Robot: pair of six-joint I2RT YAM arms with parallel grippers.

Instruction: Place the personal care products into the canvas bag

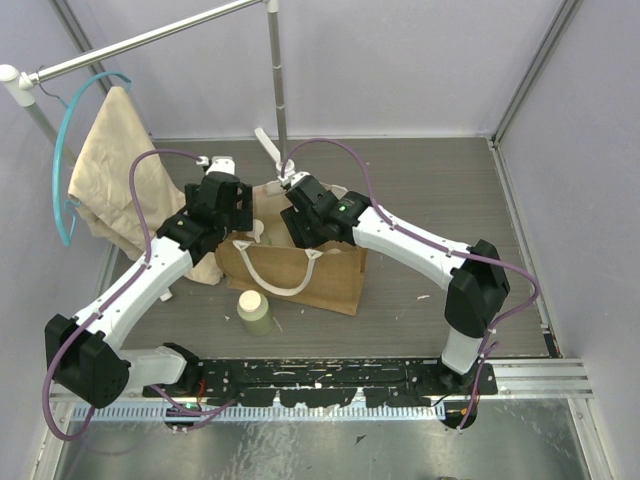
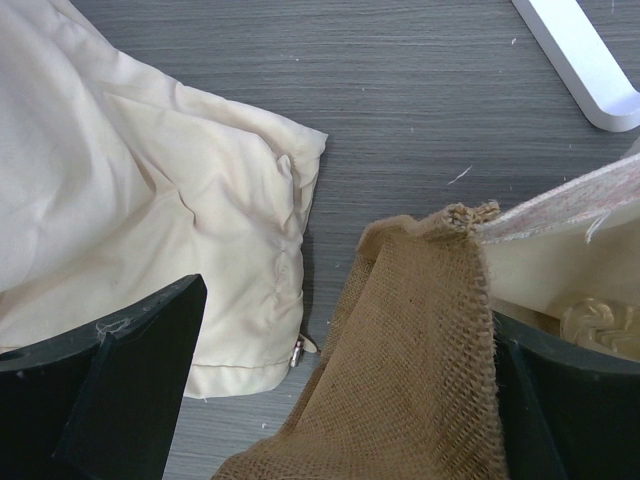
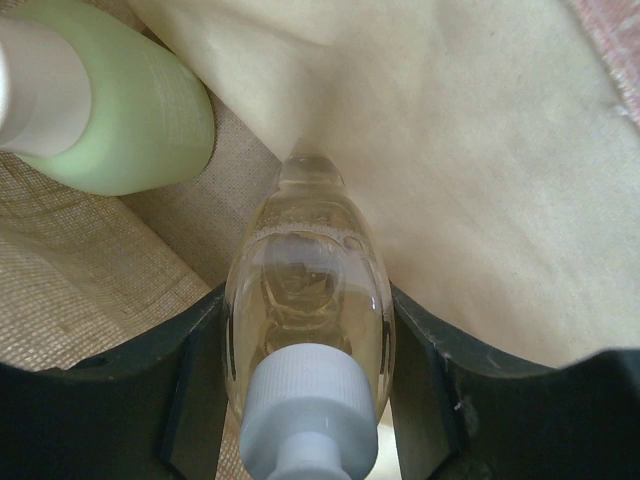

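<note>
The robot should lower the clear bottle deeper into the bag with its right gripper, next to the pale green bottle, before it opens that gripper.
The tan canvas bag (image 1: 325,275) stands open at mid-table, its cream handle hanging down the front. My right gripper (image 1: 305,218) reaches into its mouth. In the right wrist view it (image 3: 308,300) is shut on the clear bottle (image 3: 305,340) with amber liquid, cap toward the camera, inside the bag lining (image 3: 480,170). A pale green bottle (image 3: 130,110) lies inside the bag beside it. Another pale green bottle (image 1: 255,312) with a beige cap stands on the table in front of the bag. My left gripper (image 1: 222,205) is open, its jaws straddling the bag's left corner (image 2: 420,350). The cream bottle is out of view.
A limp beige cloth (image 1: 115,175) on a teal hanger hangs at the back left and pools on the table beside the bag (image 2: 150,200). A metal rack pole (image 1: 278,80) rises behind the bag, with its white foot (image 2: 590,70) nearby. Walls enclose three sides.
</note>
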